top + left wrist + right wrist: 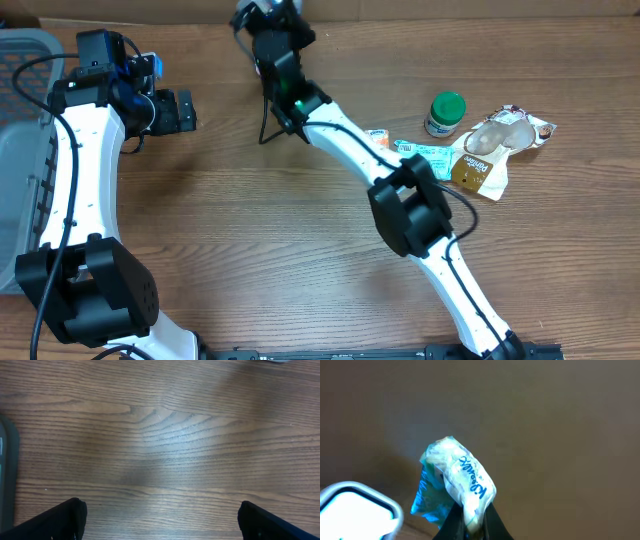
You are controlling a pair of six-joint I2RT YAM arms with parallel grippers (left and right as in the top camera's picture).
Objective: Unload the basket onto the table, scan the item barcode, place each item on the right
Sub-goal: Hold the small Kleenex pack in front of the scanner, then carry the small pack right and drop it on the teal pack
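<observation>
I will next swing my right gripper back and over the teal packet (430, 160), which is to the gripper's right in the overhead view, and release the item among the others.
The item is a soft white and blue packet (457, 477) with blue script on it. My right gripper (470, 521) is shut on its lower end and holds it up in the air. Its barcode does not show in any view. In the overhead view the right gripper (264, 20) is at the far edge of the table, top centre, and the packet is mostly hidden by it. My left gripper (181, 110) hovers over the left part of the table. It is open, with its fingers (57, 521) wide apart over bare wood and nothing between them.
A white, round-cornered object (352, 510) lies below and left of the held packet. A green-lidded jar (446, 113), a teal packet (422, 152) and two more snack packets (478, 168) lie at the right. A grey basket (20, 60) stands at the left edge.
</observation>
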